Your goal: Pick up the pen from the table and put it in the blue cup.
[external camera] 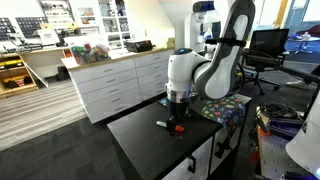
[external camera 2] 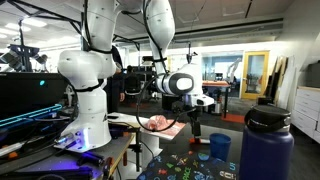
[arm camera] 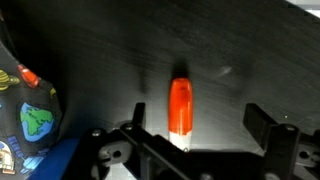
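My gripper stays low over the table next and closes both fingers where the orange meets the pen's pale end (arm camera: 180,134), since the pen (arm camera: 180,105) lies between the open fingers.
The pen (arm camera: 180,105) is red-orange with a pale end and lies flat on the black table (arm camera: 230,50). In the wrist view it sits between the two dark fingers of my gripper (arm camera: 200,135), which is open and empty just above it. In an exterior view the gripper (external camera: 178,102) hangs low over the table (external camera: 150,145), with the pen (external camera: 178,128) right below it. The blue cup (external camera 2: 219,147) stands on the patterned mat in an exterior view, a little way from the gripper (external camera 2: 195,122).
A colourful patterned mat (external camera: 226,108) covers the table's far end and shows at the wrist view's left edge (arm camera: 30,115). A tall dark blue bottle (external camera 2: 266,145) stands close to the camera. White drawer cabinets (external camera: 120,80) stand behind. Nothing else lies beside the pen.
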Tool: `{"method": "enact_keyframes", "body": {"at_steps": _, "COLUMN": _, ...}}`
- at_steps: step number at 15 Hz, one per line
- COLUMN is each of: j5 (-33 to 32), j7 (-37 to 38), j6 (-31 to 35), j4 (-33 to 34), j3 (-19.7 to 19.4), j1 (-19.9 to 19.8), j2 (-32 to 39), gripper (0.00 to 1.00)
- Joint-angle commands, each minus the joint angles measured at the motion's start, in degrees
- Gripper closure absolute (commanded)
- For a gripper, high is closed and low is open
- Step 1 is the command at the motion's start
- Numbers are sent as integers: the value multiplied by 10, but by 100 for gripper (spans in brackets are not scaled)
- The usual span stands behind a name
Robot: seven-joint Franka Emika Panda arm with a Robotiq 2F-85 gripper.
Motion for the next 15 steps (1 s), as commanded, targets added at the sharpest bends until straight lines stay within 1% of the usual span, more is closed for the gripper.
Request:
{"method": "enact_keyframes", "body": {"at_steps": 1, "j5": 15, "j7": -22, "j6": 2, "j4": 7, "j3": 14, "j1": -21, "j2": 15, "gripper": 0}}
{"method": "enact_keyframes", "body": {"at_steps": 2, "j5": 14, "j7": -22, "j6": 1, "j4": 7, "j3": 15, "j1": -22, "j2": 17, "gripper": 0}}
{"method": "enact_keyframes", "body": {"at_steps": 3, "j5": 13, "j7": -18, "j6": 0, "j4": 8, "j3": 13, "j1": -21, "j2": 17, "gripper": 6}}
{"method": "enact_keyframes", "body": {"at_steps": 4, "j5": 11, "j7": -15, "j6": -1, "j4": 10, "j3": 12, "j1": -20, "j2": 17, "gripper": 28}}
{"method": "enact_keyframes", "body": {"at_steps": 6, "j5": 13, "j7": -13, "j6": -1, "j4": 11, "j3": 14, "j1": -22, "j2": 17, "gripper": 33}}
{"method": "enact_keyframes", "body": {"at_steps": 15, "j5": 32, "j7": -14, "j6": -11, "j4": 19, "j3": 22, "j1": -33, "j2": 13, "gripper": 90}}
